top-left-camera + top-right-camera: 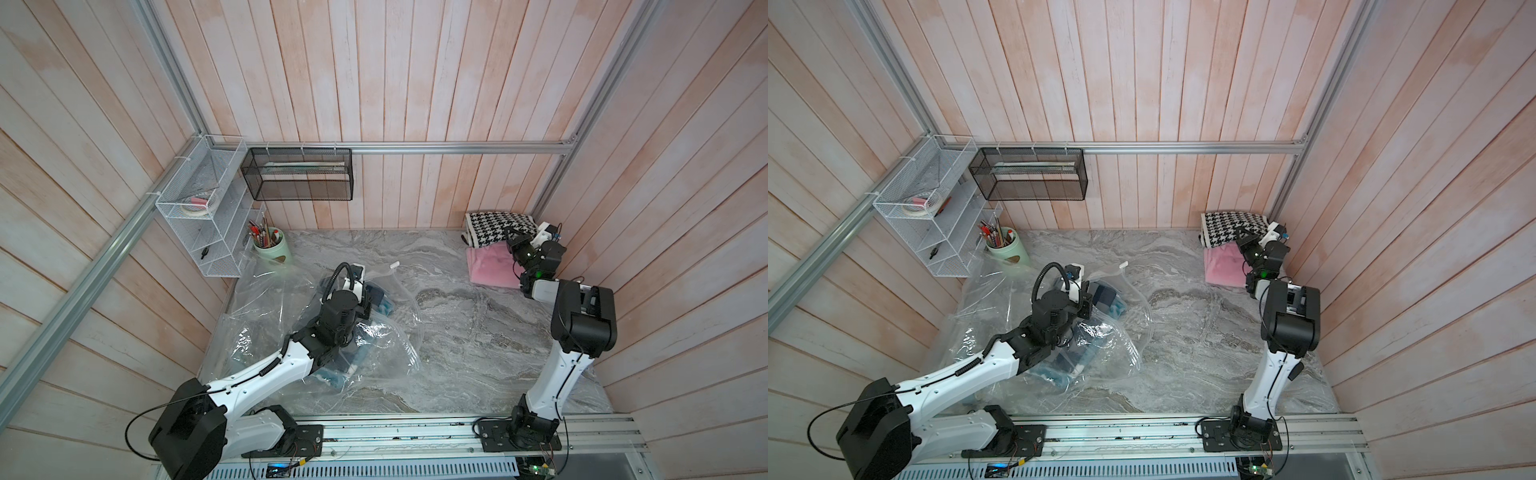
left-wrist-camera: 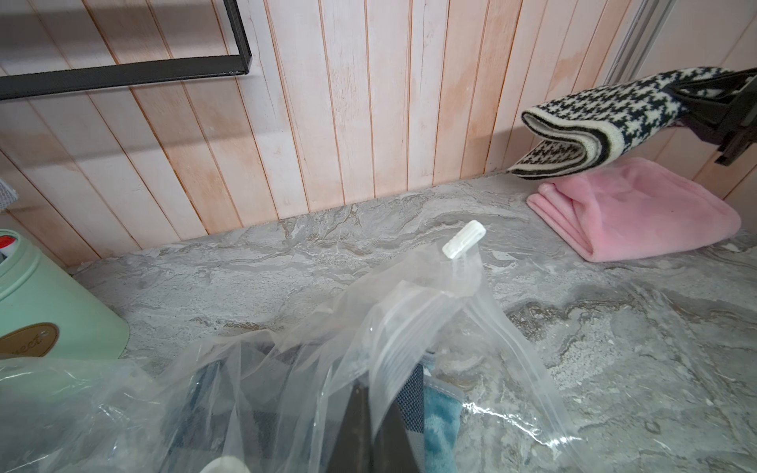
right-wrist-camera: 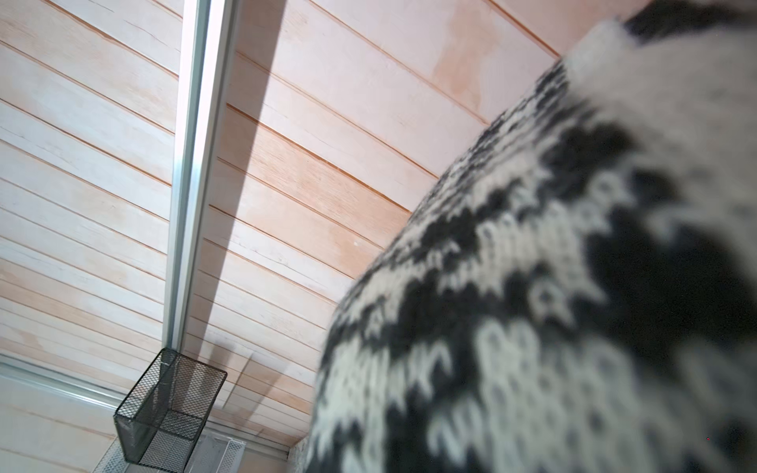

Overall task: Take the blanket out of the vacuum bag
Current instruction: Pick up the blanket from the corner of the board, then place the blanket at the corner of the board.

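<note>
My right gripper holds the houndstooth blanket and will come back and down to release it onto the pink blanket. The pink blanket's near part is still uncovered.
The clear, crinkly vacuum bag lies at the table's left, its white zip slider at the far end of its mouth. Inside it shows a blue and dark checked blanket. My left gripper is shut on the bag's plastic near the mouth, right over that blanket. At the back right, my right gripper is shut on a folded black-and-white houndstooth blanket, holding it just above a pink blanket.
A green pen cup stands behind the bag, beside a white wire rack on the left wall. A black mesh basket hangs on the back wall. Plank walls close in three sides of the marble table.
</note>
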